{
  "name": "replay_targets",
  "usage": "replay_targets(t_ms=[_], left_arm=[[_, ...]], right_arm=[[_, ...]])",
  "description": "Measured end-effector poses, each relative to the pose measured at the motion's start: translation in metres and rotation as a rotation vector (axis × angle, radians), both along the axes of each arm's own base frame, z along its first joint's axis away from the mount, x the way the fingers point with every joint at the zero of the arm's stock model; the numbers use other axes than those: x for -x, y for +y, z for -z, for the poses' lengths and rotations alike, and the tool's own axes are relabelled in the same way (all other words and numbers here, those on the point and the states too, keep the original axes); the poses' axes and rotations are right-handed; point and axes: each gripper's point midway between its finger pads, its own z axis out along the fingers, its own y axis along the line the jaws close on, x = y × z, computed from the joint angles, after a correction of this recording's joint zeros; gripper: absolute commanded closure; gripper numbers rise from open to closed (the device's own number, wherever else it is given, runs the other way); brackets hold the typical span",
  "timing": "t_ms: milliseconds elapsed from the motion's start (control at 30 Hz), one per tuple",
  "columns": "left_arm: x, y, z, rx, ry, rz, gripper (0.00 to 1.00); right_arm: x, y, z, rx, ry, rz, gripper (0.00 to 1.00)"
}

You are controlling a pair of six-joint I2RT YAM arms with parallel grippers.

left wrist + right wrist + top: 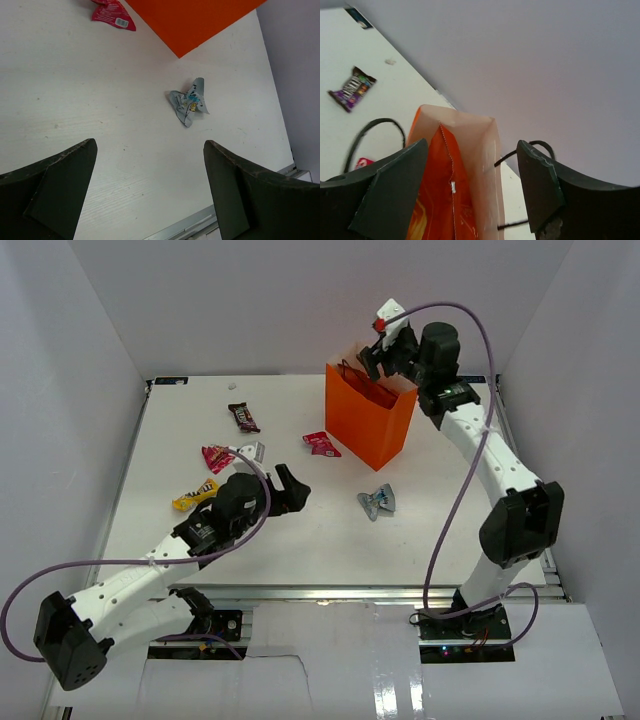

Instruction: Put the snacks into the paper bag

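Observation:
The red packet (216, 458) is still lying outside the bag. My left gripper needs to swing to the left in the top view and outward, down onto it.
The orange paper bag (372, 422) stands upright at the back of the table. My right gripper (387, 352) hovers just above its mouth, jaws open. The right wrist view looks down into the bag's white inside (480, 145), where an orange-yellow chip bag (432, 200) lies, touching neither finger. My left gripper (291, 487) is open and empty above mid-table. A silver-blue wrapper (377, 501) lies to its right, also in the left wrist view (189, 102). A pink-red wrapper (322, 444) lies by the bag's left foot. A dark brown candy bar (243, 417) lies further back left.
A red packet (216, 457) and a yellow packet (193, 495) lie left of my left arm. The bag's black cord handles (370, 134) stand up above its rim. White walls close in the table on three sides.

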Motion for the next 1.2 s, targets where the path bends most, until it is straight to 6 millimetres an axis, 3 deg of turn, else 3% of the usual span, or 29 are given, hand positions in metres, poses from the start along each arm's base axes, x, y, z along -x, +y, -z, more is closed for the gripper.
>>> replay_targets(t_ms=[100,200,267,333,400,567,667,767,967,1200], left_arm=[[-0.006,0.013,0.006,0.001,0.036,-0.055,0.02],[-0.020,0.039,0.015,0.017,0.096,-0.154,0.02],[-0.033,0.063,0.019,0.049,0.135,-0.241,0.03],[-0.045,0.087,0.024,0.082,0.169,-0.328,0.04],[-0.057,0.107,0.032,0.105,0.210,-0.397,0.05],[-0.101,0.153,0.060,0.066,0.364,-0.513,0.08],[-0.139,0.174,0.074,0.014,0.421,-0.534,0.11],[-0.166,0.191,0.087,-0.044,0.448,-0.541,0.13],[-0.208,0.212,0.115,-0.175,0.486,-0.557,0.16],[-0.237,0.224,0.148,-0.270,0.538,-0.570,0.18]], right_arm=[[0.031,-0.018,-0.032,-0.065,0.030,-0.062,0.21],[0.064,-0.054,-0.061,-0.100,0.029,-0.105,0.19],[0.091,-0.075,-0.057,-0.091,0.061,-0.136,0.19],[0.119,-0.085,-0.031,-0.059,0.136,-0.189,0.19],[0.148,-0.082,0.007,-0.018,0.229,-0.270,0.19],[0.227,-0.077,0.134,0.035,0.569,-0.420,0.19],[0.261,-0.080,0.175,0.038,0.702,-0.441,0.19],[0.276,-0.081,0.187,0.040,0.740,-0.454,0.19],[0.285,-0.080,0.197,0.024,0.766,-0.472,0.19],[0.285,-0.077,0.202,0.006,0.787,-0.487,0.19]])
